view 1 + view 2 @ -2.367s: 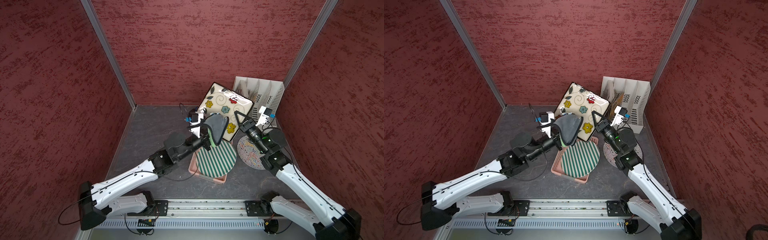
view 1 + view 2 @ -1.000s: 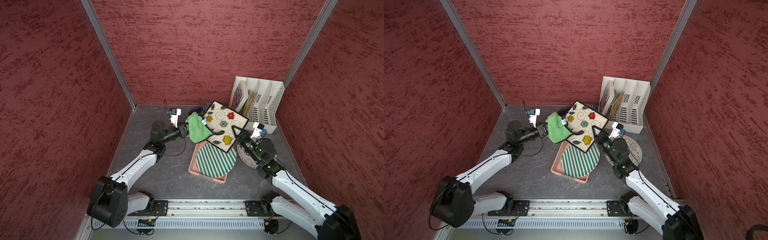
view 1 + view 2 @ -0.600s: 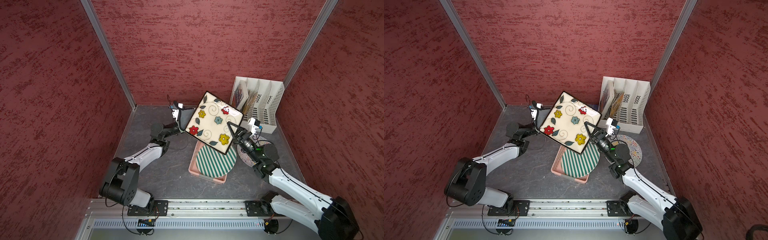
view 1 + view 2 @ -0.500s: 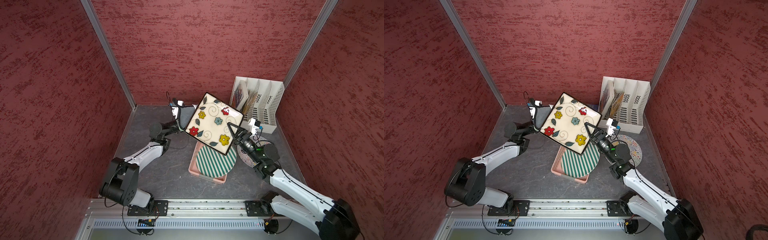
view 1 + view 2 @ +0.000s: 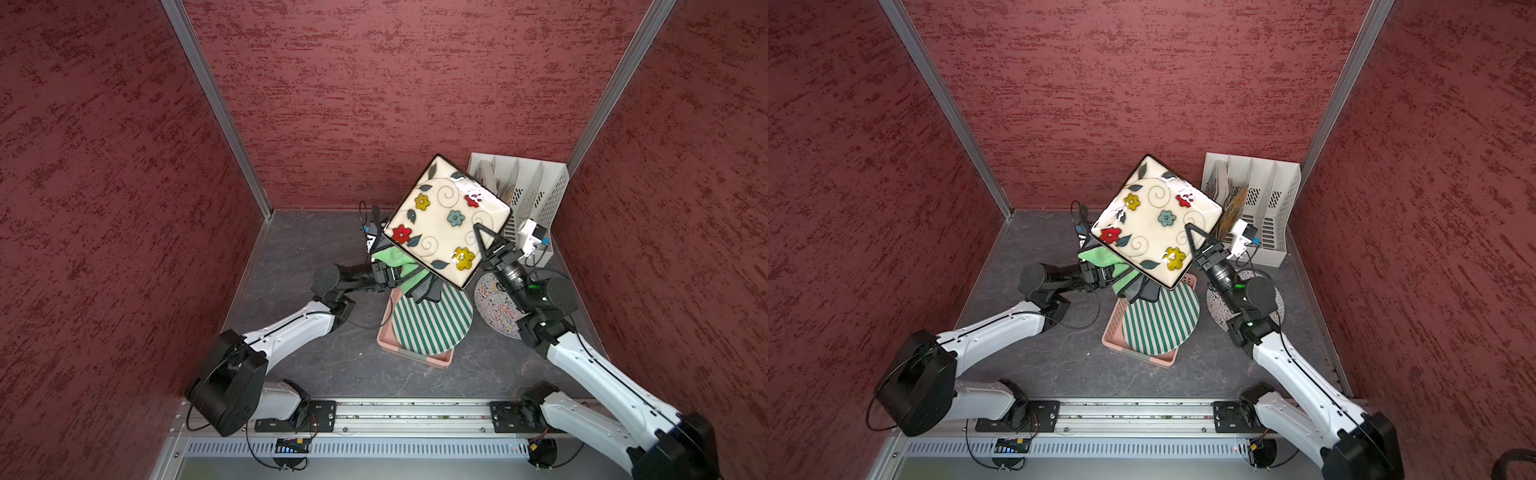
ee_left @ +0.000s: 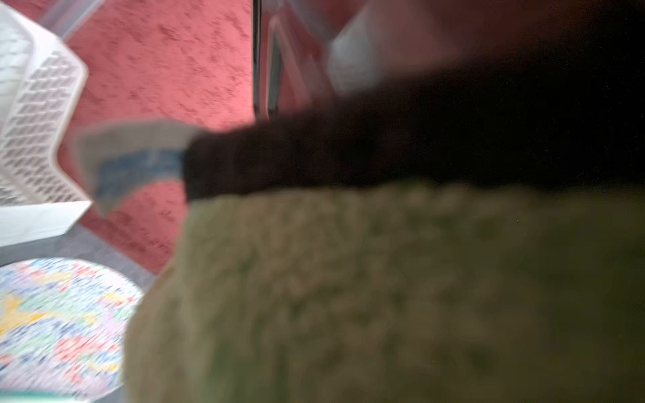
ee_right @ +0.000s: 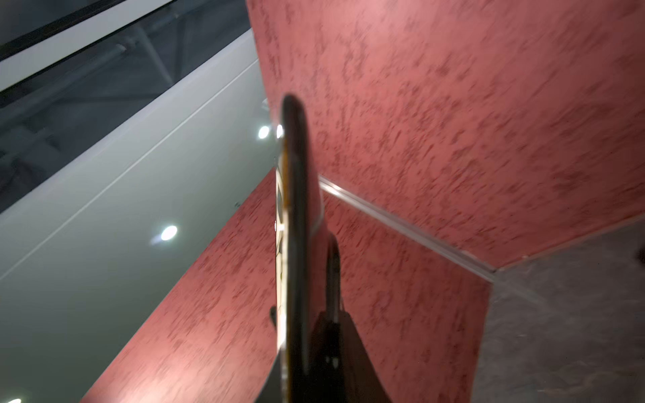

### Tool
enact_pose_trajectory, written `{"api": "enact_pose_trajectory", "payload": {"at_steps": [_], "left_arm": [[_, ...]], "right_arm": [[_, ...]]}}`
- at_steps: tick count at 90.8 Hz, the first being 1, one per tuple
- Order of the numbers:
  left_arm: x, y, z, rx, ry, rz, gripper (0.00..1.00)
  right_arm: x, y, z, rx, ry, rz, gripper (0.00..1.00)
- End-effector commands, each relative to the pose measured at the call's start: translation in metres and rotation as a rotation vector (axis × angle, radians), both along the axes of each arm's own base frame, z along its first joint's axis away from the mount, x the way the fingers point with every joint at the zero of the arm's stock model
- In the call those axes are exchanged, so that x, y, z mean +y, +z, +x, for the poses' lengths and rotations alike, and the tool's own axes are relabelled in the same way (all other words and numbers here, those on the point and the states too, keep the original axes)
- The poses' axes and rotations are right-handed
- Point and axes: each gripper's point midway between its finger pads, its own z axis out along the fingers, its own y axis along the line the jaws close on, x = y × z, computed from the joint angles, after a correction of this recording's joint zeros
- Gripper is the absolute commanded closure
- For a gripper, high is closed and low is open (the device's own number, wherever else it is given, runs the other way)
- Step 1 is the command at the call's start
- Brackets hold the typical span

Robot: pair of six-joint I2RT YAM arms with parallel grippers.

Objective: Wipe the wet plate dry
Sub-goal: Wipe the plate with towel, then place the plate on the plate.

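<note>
The tray is occupied, so my right gripper needs to pull back toward my base, lower onto the speckled round plate (image 5: 497, 306) below and release.
The plate (image 5: 446, 220) (image 5: 1156, 220) is square and cream, with painted flowers and a dark rim. It is held tilted in the air, face up, in both top views. My right gripper (image 5: 484, 241) (image 5: 1194, 241) is shut on its right edge. The right wrist view shows that rim (image 7: 296, 209) edge-on between the jaws. A green cloth (image 5: 390, 257) (image 5: 1100, 255) is bunched under the plate's lower left edge, with my left gripper (image 5: 395, 276) (image 5: 1111, 276) shut on it. The cloth (image 6: 349, 296) fills the blurred left wrist view and hides the jaws.
Below the raised plate, a pink tray (image 5: 411, 357) holds a round green-striped plate (image 5: 436, 324). A speckled round plate (image 5: 494, 303) lies on the floor under the right arm. A white file rack (image 5: 536, 187) stands in the back right corner. Red walls close three sides.
The cloth in my left gripper has gone from over the lower left of the plate's face to under its lower left edge, as the plate was raised. The right gripper has lifted the plate slightly back and right.
</note>
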Motion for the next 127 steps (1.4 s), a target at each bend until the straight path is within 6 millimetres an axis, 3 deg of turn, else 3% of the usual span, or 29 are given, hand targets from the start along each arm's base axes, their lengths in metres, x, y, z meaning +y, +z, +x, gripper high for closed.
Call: {"api": "enact_pose_trajectory", "payload": {"at_steps": [1, 19, 40, 71, 93, 109, 114, 121, 127], "left_arm": [[0.035, 0.000, 0.005, -0.064, 0.154, 0.043, 1.00], [0.069, -0.029, 0.015, -0.121, 0.479, 0.300, 1.00], [0.087, -0.047, 0.028, -0.069, 0.613, 0.417, 1.00], [0.084, -0.059, 0.034, -0.030, 0.599, 0.437, 1.00], [0.081, -0.064, 0.038, -0.017, 0.591, 0.443, 1.00], [0.082, -0.069, 0.040, 0.000, 0.599, 0.449, 1.00], [0.084, -0.073, 0.043, 0.018, 0.615, 0.456, 1.00], [0.090, -0.080, 0.049, 0.056, 0.654, 0.474, 1.00], [0.095, -0.091, 0.054, 0.098, 0.689, 0.499, 1.00]], "right_arm": [[-0.073, 0.014, -0.020, 0.002, -0.369, -0.083, 1.00], [-0.147, -0.043, -0.051, 0.203, -0.735, -0.203, 1.00], [-0.193, -0.102, -0.062, 0.404, -0.987, -0.254, 1.00], [-0.194, -0.180, -0.030, 0.582, -0.990, -0.375, 1.00], [-0.200, -0.247, -0.029, 0.742, -0.958, -0.318, 1.00], [-0.207, -0.306, -0.050, 0.958, -0.976, -0.266, 1.00], [-0.207, -0.323, -0.056, 1.017, -0.977, -0.252, 0.92], [-0.205, -0.342, -0.061, 1.074, -0.966, -0.243, 0.70], [-0.205, -0.352, -0.063, 1.107, -0.963, -0.243, 0.66]]}}
